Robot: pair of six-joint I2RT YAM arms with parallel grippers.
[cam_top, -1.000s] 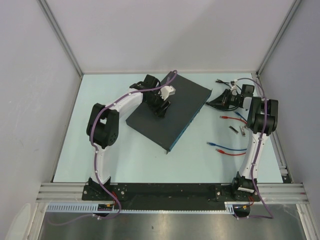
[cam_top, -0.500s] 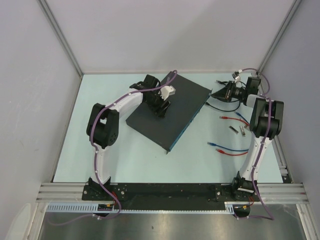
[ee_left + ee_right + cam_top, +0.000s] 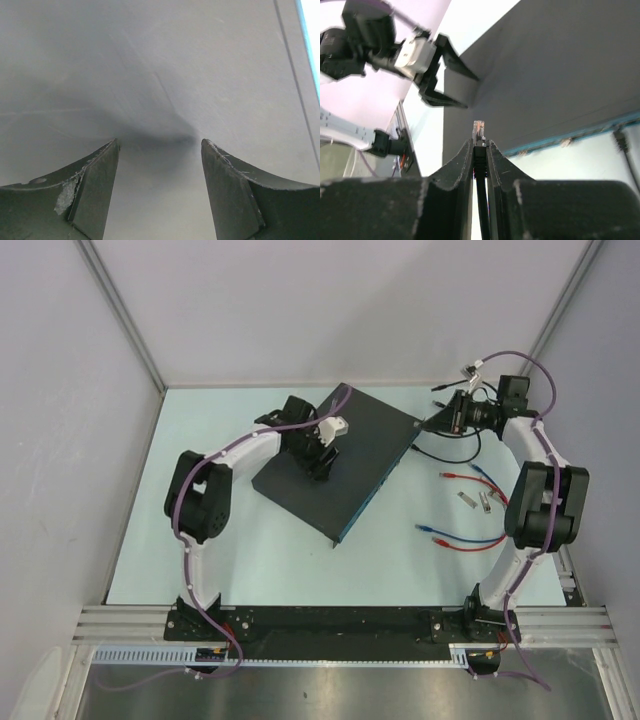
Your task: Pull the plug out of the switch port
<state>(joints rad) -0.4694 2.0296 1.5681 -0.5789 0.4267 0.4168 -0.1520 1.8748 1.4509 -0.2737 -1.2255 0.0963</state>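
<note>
The tip of the plug is clear of the switch (image 3: 345,455), so the right gripper will next move back and down to the bare tabletop by the near blue plug (image 3: 430,508) and release its plug there.
The switch (image 3: 345,455) is a flat dark-grey box lying askew mid-table, its bluish edge facing right and near. My left gripper (image 3: 322,453) rests on its top, jaws open and empty; the left wrist view shows the left gripper (image 3: 160,145) with only the switch's grey top (image 3: 150,65) between its fingers. My right gripper (image 3: 432,424) is at the switch's far right corner, shut on a black cable's plug (image 3: 479,131). The plug's clear tip sticks out past the right gripper (image 3: 479,144), in the air and apart from the switch (image 3: 560,75).
The black cable (image 3: 455,452) loops on the table behind the right gripper. Red cables (image 3: 470,477), a blue cable (image 3: 450,535) and small metal connectors (image 3: 468,502) lie at the right. More black leads (image 3: 445,400) sit at the far right. Walls enclose three sides.
My right arm has lifted, and its gripper has moved up from the table near the switch's far right corner. The left gripper stays on the switch.
</note>
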